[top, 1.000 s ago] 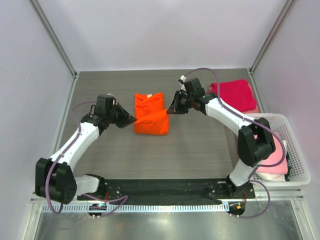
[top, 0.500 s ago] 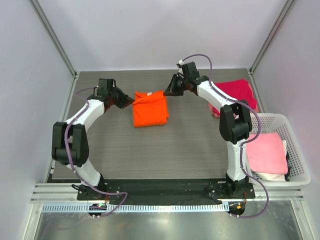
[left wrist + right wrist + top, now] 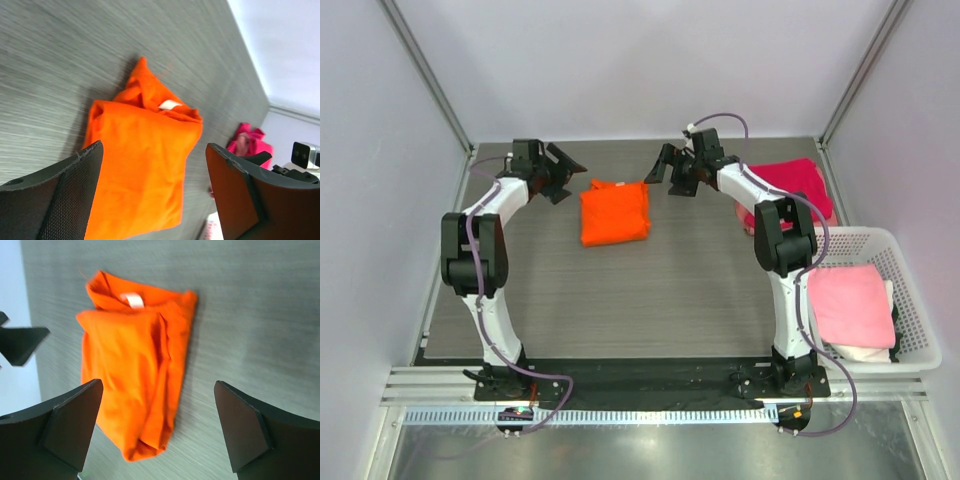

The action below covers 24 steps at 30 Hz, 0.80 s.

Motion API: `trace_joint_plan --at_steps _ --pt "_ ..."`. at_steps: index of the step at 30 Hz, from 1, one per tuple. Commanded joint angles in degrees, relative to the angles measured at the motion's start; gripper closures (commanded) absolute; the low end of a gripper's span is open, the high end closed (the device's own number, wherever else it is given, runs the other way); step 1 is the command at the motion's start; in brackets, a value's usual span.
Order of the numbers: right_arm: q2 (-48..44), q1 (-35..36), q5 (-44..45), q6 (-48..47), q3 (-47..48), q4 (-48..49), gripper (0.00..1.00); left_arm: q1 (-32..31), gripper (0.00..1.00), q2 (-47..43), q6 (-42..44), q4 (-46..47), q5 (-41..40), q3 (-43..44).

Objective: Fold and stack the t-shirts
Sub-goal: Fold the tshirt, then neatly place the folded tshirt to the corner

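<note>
My right gripper moves down toward the left in the top view onto the orange t-shirt's far corner beside it next, because its open fingers stand off the t-shirt.
A bright orange t-shirt lies folded into a rough rectangle on the grey table, its white neck label showing at the far end. My left gripper hovers just off its far left corner, open, with nothing between the fingers. On the other side, the right gripper is off the far right corner, also open and empty. A magenta-red t-shirt lies folded at the far right. A pale pink t-shirt rests in the basket.
The white lattice basket stands at the right edge of the table, beside the right arm's base. Grey walls with metal posts close in the table on three sides. A black rail runs along the near edge.
Both grippers were shut on the orange t-shirt's edge and carried it to the far side, completing a fold. They have let go, opened and drawn slightly outward; the shirt lies flat.
</note>
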Motion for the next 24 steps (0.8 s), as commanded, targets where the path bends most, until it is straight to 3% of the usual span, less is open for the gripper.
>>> trace_joint_plan --at_steps 1,5,14,19,22,24 --pt "-3.9 0.5 -1.8 -3.0 -4.3 4.1 0.01 0.1 0.16 -3.0 5.4 1.7 -1.1 -3.3" --pt "-1.1 1.0 -2.7 -2.2 -5.1 5.7 0.09 0.1 0.18 -1.8 7.5 2.5 -0.1 -4.4" --pt "6.1 2.7 -2.8 -2.7 2.0 4.9 0.09 0.1 0.23 4.2 8.9 4.7 2.4 -4.1" --pt "11.3 3.4 -1.0 -2.9 6.5 3.3 0.18 0.1 0.25 5.9 9.0 7.6 4.2 -6.3" --pt "13.4 4.3 0.0 -2.7 9.4 2.5 0.28 0.1 0.33 7.2 8.6 10.4 6.1 -7.1" --pt "15.1 4.5 0.7 -2.1 11.6 1.5 0.49 0.1 0.33 8.3 8.2 13.0 7.2 -7.4"
